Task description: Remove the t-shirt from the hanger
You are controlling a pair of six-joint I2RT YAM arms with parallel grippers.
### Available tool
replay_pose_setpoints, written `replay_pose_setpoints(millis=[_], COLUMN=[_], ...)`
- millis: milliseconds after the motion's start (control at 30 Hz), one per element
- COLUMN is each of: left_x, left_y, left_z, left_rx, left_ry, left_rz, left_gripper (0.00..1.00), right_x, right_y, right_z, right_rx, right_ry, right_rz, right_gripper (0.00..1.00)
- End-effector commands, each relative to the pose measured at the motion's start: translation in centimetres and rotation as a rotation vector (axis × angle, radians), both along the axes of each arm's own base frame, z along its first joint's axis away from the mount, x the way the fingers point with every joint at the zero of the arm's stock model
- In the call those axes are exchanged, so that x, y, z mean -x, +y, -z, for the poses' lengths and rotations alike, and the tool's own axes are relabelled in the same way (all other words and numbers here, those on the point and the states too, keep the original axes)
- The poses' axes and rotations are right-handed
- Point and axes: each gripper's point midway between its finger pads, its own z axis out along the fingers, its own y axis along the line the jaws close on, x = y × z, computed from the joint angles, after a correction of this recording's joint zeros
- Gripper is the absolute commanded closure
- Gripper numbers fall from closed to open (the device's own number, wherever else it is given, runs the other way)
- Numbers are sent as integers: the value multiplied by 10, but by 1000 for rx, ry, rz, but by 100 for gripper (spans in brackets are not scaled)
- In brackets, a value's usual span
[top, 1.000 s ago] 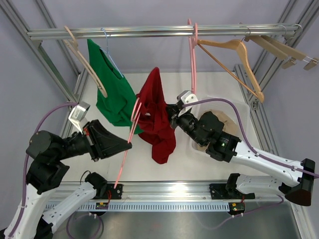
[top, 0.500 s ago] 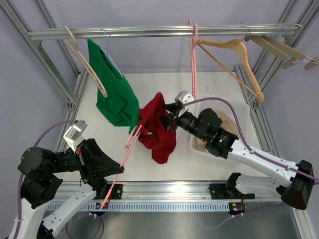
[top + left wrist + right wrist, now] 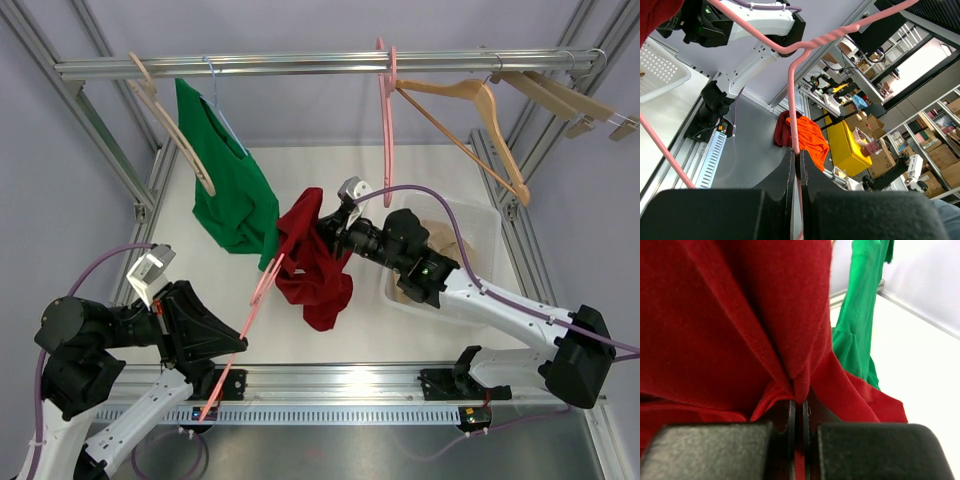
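Observation:
I need to lift my right gripper, swing it to the right in the top view and lower to release, since the white bin [image 3: 466, 242] sits below it on that side.
A red t-shirt [image 3: 312, 262] hangs bunched in mid-air over the table, still partly on a pink hanger [image 3: 258, 297] that runs down to the lower left. My left gripper [image 3: 238, 344] is shut on the pink hanger's thin rod [image 3: 794, 120], well below and left of the shirt. My right gripper [image 3: 322, 233] is shut on a fold of the red t-shirt [image 3: 740, 325] at its upper right side. The red cloth fills the right wrist view.
A green t-shirt [image 3: 230, 180] hangs on a hanger from the metal rail [image 3: 300, 65], just left of the red one. Wooden hangers [image 3: 470, 110] and another pink hanger [image 3: 386, 110] hang on the rail. A white bin [image 3: 476, 222] stands at the right.
My left arm has pulled the pink hanger down and toward the near left. My right gripper has moved left and down with the red shirt, which now sits lower and more bunched.

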Motion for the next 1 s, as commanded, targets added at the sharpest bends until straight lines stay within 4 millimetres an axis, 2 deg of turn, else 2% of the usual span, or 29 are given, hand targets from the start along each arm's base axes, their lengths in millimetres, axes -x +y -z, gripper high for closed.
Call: replay_pose_setpoints(millis=[0, 100, 167, 200, 233, 267, 300, 333, 367, 400, 433, 467, 500, 533, 600, 633, 667, 700, 733, 800, 833, 867, 900, 933, 967], left_x=[19, 12, 9, 9, 6, 6, 7, 6, 7, 4, -3, -5, -8, -22, -31, -47, -55, -59, -70, -80, -88, -91, -96, -98, -100], left_y=[8, 5, 3, 4, 3, 4, 5, 5, 7, 8, 8, 10, 12, 15, 24, 32, 36, 40, 45, 49, 53, 53, 52, 49, 45], left_z=[-10, -3, 1, 4, 6, 7, 9, 10, 11, 19, 23, 25, 36, 40, 51, 56, 62, 68, 71, 75, 75, 75, 71, 71, 71], left_rx=[38, 30, 23, 7, -3, -9, -14, -15, -12, -37, -50, -61, -101, -123, -185, -212, -233, -251, -263, -276, -285, -289, -275, -270, -265], left_ry=[-87, -81, -81, -64, -77, -76, -69, -69, -77, -48, -56, -58, -19, -29, -19, -9, -2, 3, -1, 0, -3, -5, -16, -18, -18], left_rz=[49, 35, 32, 25, 12, 8, 5, -6, -21, -41, -92, -119, -149, -237, -328, -441, -489, -526, -591, -644, -690, -704, -715, -706, -693], left_gripper=[100, 100, 100, 100, 100, 100, 100, 100, 100, 100, 100, 100, 100, 100, 100, 100, 100, 100, 100, 100, 100, 100, 100, 100, 100], right_x=[5, -6, -25, -31, -40, -53, -60, -68, -80, -85, -96, -101, -100, -103, -95, -89, -81, -70, -50, -26, -8, 5, 12, 29, 38], right_y=[-8, -28, -49, -57, -64, -80, -87, -93, -107, -115, -113, -114, -114, -111, -112, -118, -119, -121, -130, -131, -143, -144, -148, -161, -167], right_z=[-51, -62, -71, -86, -84, -91, -96, -114, -123, -148, -148, -158, -182, -186, -214, -221, -228, -236, -249, -254, -257, -260, -255, -259, -260], right_rx=[-138, -149, -154, -166, -145, -135, -130, -150, -163, -185, -182, -195, -242, -244, -326, -347, -384, -407, -447, -474, -477, -488, -473, -486, -489], right_ry=[-64, -67, -61, -75, -66, -80, -88, -104, -111, -152, -146, -151, -165, -166, -154, -142, -108, -101, -99, -71, -62, -54, -40, -43, -41], right_rz=[-1, 122, 277, 332, 394, 500, 547, 591, 667, 699, 716, 712, 703, 701, 675, 669, 638, 603, 558, 459, 438, 392, 379, 362, 351], right_gripper=[100, 100, 100, 100, 100, 100, 100, 100, 100, 100, 100, 100, 100, 100, 100, 100, 100, 100, 100, 100, 100, 100, 100, 100, 100])
